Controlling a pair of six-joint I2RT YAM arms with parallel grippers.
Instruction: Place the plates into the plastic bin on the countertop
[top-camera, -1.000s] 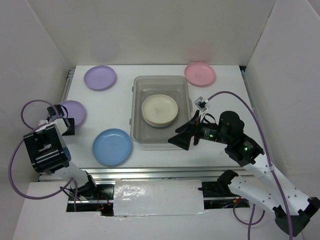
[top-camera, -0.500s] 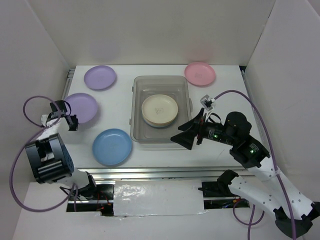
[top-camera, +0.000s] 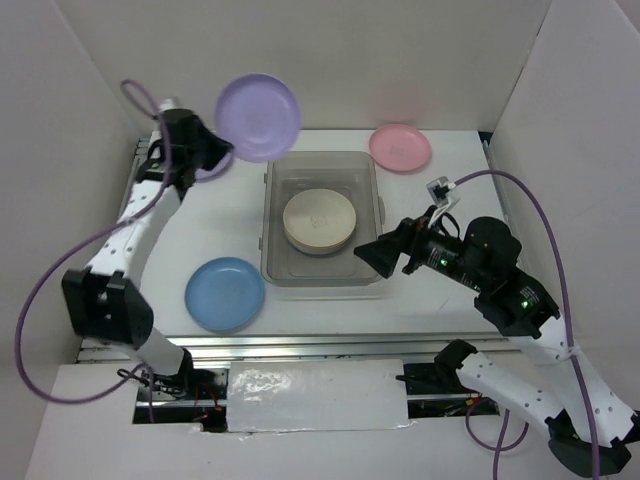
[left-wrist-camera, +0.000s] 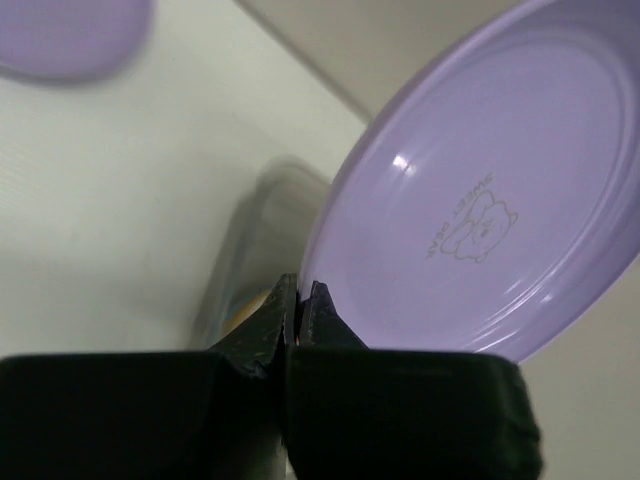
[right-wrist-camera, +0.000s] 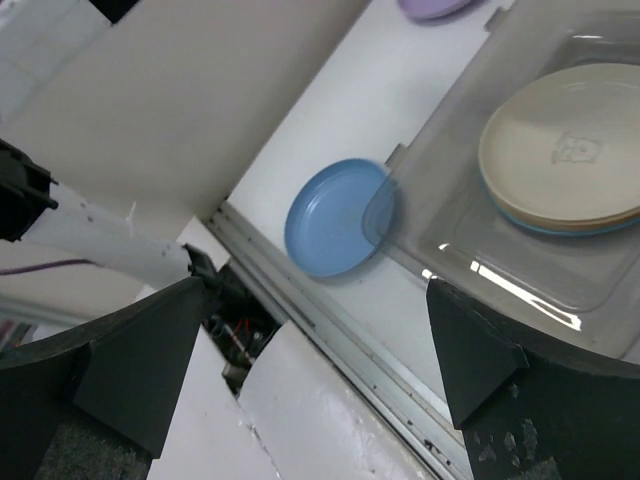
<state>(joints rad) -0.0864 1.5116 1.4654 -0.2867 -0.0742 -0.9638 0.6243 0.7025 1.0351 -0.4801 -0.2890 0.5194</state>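
Observation:
The cream plate (top-camera: 320, 220) is uncovered on the stack. My left gripper should next move toward the middle of the bin, then lower the lilac plate onto it.
My left gripper (top-camera: 218, 152) (left-wrist-camera: 300, 296) is shut on the rim of a lilac plate (top-camera: 258, 117) (left-wrist-camera: 480, 200). It holds the plate tilted in the air above the back left corner of the plastic bin (top-camera: 272, 225). A cream plate (top-camera: 320, 220) (right-wrist-camera: 565, 150) lies inside the bin on top of another plate. On the countertop (top-camera: 430, 190) lie a blue plate (top-camera: 225, 293) (right-wrist-camera: 335, 218), a pink plate (top-camera: 400, 147) and a second lilac plate (left-wrist-camera: 60, 40). My right gripper (top-camera: 378, 254) (right-wrist-camera: 310, 350) hangs open and empty by the bin's front right corner.
White walls close in the countertop on the left, back and right. A metal rail (top-camera: 300, 345) runs along its front edge. The left arm (top-camera: 140, 225) reaches diagonally across the left side, and purple cables loop beside both arms.
The left gripper shut on the lilac plate at the left edge and carried it up and back toward the bin. The right arm drifted a little to the right, still open.

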